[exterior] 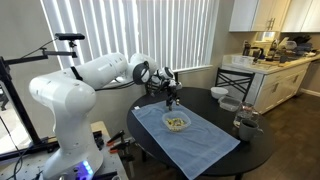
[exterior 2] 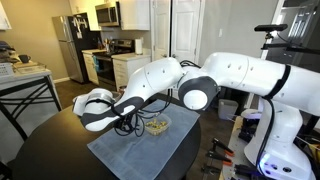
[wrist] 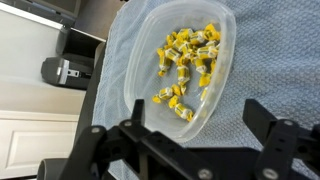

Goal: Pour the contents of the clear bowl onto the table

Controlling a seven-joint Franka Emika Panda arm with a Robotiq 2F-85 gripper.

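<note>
My gripper moves down and in toward the bowl next until its fingers straddle the clear bowl's rim, which lies below the gap between them.
The clear bowl sits on the pale blue cloth and holds a small heap of yellow-green bits. It also shows in both exterior views. My gripper is open, hovering just above the near rim of the bowl, its fingers wide apart and empty. In the exterior views the gripper hangs above the bowl over the dark round table.
A white bowl, a grey mug and a glass jar stand at one side of the table. A kitchen counter lies beyond. A black device lies off the table edge in the wrist view.
</note>
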